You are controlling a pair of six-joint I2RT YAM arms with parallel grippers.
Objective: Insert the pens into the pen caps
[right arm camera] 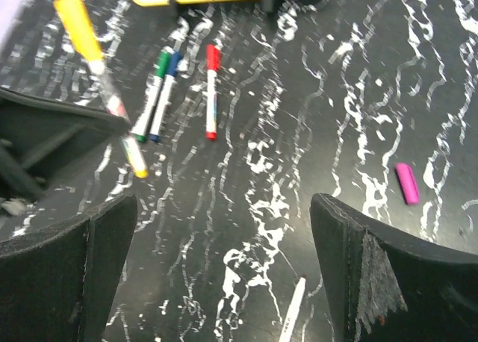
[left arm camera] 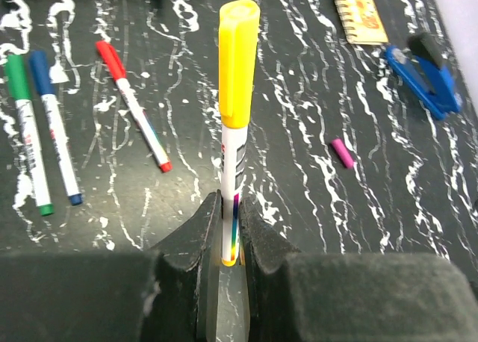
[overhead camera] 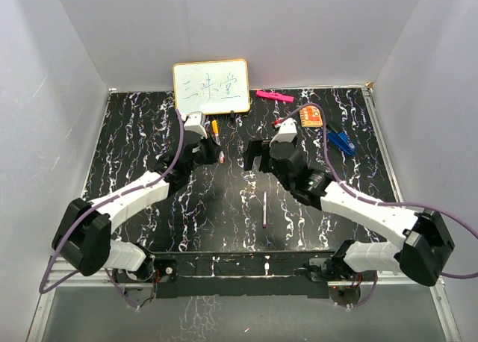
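The yellow-capped pen in my left gripper goes down on the empty part of the table [left arm camera: 96,121] between the blue and red pens next.
My left gripper [left arm camera: 230,207] [overhead camera: 209,140] is shut on the lower barrel of a white pen with a yellow cap [left arm camera: 238,66] on it, held roughly level above the table. The pen also shows in the right wrist view [right arm camera: 101,66]. Three capped pens, green [left arm camera: 26,129], blue [left arm camera: 54,125] and red [left arm camera: 133,104], lie side by side on the black marbled table. A loose purple cap [left arm camera: 342,152] [right arm camera: 407,183] lies apart to the right. An uncapped white pen [overhead camera: 264,210] [right arm camera: 293,308] lies near the centre. My right gripper [right arm camera: 224,204] [overhead camera: 270,161] is wide open and empty above the table.
A small whiteboard [overhead camera: 211,86] stands at the back. A pink marker bar [overhead camera: 274,96], an orange notebook [overhead camera: 311,116] [left arm camera: 360,13] and a blue clip-like object [overhead camera: 341,140] [left arm camera: 426,77] lie at the back right. White walls enclose the table.
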